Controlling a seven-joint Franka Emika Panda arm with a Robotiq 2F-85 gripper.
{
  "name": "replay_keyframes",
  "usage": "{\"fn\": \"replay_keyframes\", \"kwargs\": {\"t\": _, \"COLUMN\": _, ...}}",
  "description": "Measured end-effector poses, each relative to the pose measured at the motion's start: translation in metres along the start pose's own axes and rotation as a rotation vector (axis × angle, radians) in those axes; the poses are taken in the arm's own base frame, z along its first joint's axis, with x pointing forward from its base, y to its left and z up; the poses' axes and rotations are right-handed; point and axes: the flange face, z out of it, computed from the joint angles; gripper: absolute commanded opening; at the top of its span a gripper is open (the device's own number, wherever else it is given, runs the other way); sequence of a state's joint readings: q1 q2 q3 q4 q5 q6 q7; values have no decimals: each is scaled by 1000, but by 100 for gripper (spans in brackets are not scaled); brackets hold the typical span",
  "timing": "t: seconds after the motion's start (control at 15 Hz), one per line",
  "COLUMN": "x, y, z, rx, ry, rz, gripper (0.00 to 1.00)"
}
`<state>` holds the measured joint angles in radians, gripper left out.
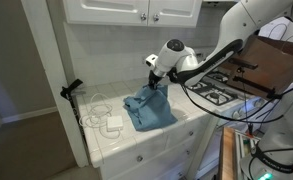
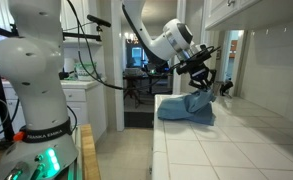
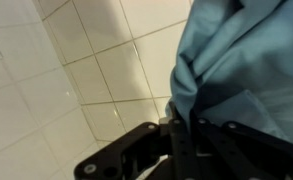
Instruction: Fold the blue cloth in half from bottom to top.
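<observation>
My gripper lowers the pinched edge of the cloth onto the bunched blue cloth (image 1: 143, 104) below it next and releases there, since that edge still hangs raised.
The blue cloth (image 1: 149, 108) lies bunched on the white tiled counter, with one edge pulled up into a peak. It also shows in an exterior view (image 2: 189, 106) and fills the right of the wrist view (image 3: 241, 70). My gripper (image 1: 154, 85) (image 2: 199, 83) hangs over the cloth and is shut on its raised edge. In the wrist view the fingers (image 3: 179, 128) pinch a gathered fold of the fabric above the tiles.
A white cable and adapter (image 1: 108, 119) lie on the counter beside the cloth. A black clamp stand (image 1: 73, 92) sits at the counter's edge. A stove top (image 1: 218, 88) is beyond the cloth. Cabinets hang above.
</observation>
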<state>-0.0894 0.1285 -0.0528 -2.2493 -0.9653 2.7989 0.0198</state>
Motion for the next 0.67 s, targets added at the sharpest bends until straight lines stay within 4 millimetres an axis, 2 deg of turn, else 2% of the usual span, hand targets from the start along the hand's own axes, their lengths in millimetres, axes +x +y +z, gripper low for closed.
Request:
{"fn": "replay_keyframes", "kwargs": {"t": 0.47, "x": 28, "y": -37, "z": 56, "rx": 35, "ry": -25, "rz": 4, "gripper": 1}}
{"fn": "replay_keyframes", "kwargs": {"t": 0.53, "x": 30, "y": -41, "z": 62, "rx": 41, "ry": -30, "rz": 5, "gripper": 30}}
{"fn": "replay_keyframes", "kwargs": {"t": 0.67, "x": 32, "y": -45, "z": 72, "rx": 47, "ry": -43, "rz": 11, "gripper": 37}}
